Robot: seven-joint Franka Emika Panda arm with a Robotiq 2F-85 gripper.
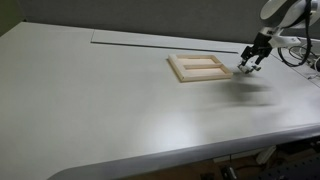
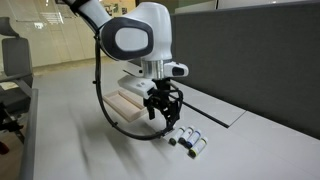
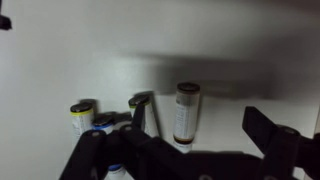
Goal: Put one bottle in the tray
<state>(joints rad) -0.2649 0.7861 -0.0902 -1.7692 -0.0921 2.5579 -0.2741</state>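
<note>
My gripper goes a little down over the tiny whitish bottle's pale body (image 1: 246, 69) (image 3: 186, 115) next and closes around it, since the bottle already lies between my open fingers.
The light wooden tray (image 1: 183, 66) lies on the white table; it also shows behind the arm in an exterior view (image 2: 125, 99). A few tiny pale bottles (image 2: 190, 141) lie side by side on the table in front of the arm. My gripper (image 2: 162, 112) hangs just above and beside them, right of the tray in an exterior view (image 1: 250, 64). In the wrist view my gripper (image 3: 200, 125) is open, and one pale bottle with a dark end (image 3: 186, 110) lies between its fingers, not gripped. Other bottles (image 3: 82, 114) lie to its left.
The white table (image 1: 110, 100) has a seam line along its far part. A dark partition wall (image 2: 260, 60) stands behind the table. A black cable loops from the arm down to the table (image 2: 110, 115).
</note>
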